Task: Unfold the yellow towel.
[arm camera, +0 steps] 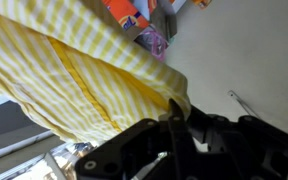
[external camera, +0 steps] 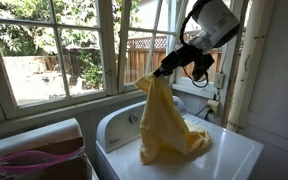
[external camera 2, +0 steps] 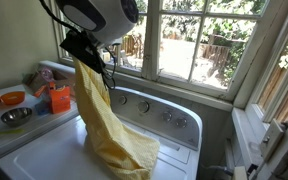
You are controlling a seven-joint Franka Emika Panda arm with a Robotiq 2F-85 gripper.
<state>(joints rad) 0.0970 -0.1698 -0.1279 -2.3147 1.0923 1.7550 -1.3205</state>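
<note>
My gripper draws the pinched corner back toward my base next, high above the white washer top (external camera 2: 69,155), and then releases it, since the towel's lower end already rests bunched there.
The yellow towel (external camera: 167,128) hangs from my gripper (external camera: 156,75) above the white washer top (external camera: 234,150). Its upper corner is pinched between my shut fingers, and its lower end lies bunched on the washer. In an exterior view the yellow towel (external camera 2: 109,125) drapes down from the gripper (external camera 2: 81,60) to a heap on the washer top (external camera 2: 44,155). The wrist view shows the striped yellow towel (arm camera: 74,75) filling the left side, with an edge caught in the gripper (arm camera: 174,110).
Windows (external camera: 54,50) run behind the washer. A cardboard box with a pink-zippered plastic bag sits beside it. An orange container (external camera 2: 59,98), a metal bowl (external camera 2: 16,117) and other items stand on a counter. The washer's control panel (external camera 2: 164,112) is at the back.
</note>
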